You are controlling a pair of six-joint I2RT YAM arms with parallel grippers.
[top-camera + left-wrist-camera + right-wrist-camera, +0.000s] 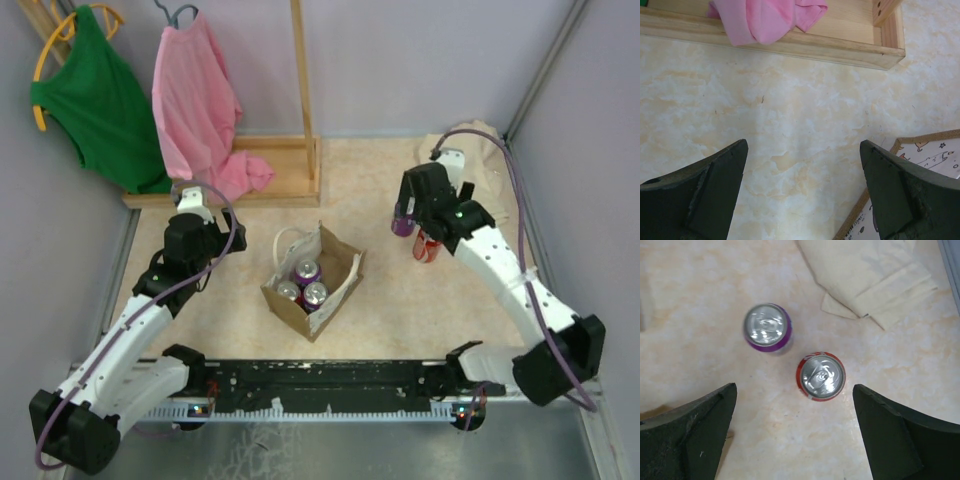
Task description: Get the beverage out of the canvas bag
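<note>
The farthest can still inside the bag is below on the left in the top view, so my right gripper will next sweep that way and go down around it.
The tan canvas bag (pixel 290 308) stands open in the middle of the table. Three cans show inside it, two purple and one red (pixel 316 293). One corner of the bag shows in the left wrist view (pixel 932 150). My left gripper (pixel 200 222) is open and empty over bare table to the left of the bag (pixel 804 145). My right gripper (pixel 425 205) is open and empty above two upright cans on the table at right (pixel 794 388). These are a purple can (pixel 767 327) and a red can (pixel 822 376), which also show from above (pixel 402 224) (pixel 427 247).
A wooden rack base (pixel 270 165) lies at the back with a pink garment (pixel 200 100) and a green garment (pixel 100 100) hanging over it. A beige cloth (pixel 870 275) lies at the back right corner. Walls close in on both sides.
</note>
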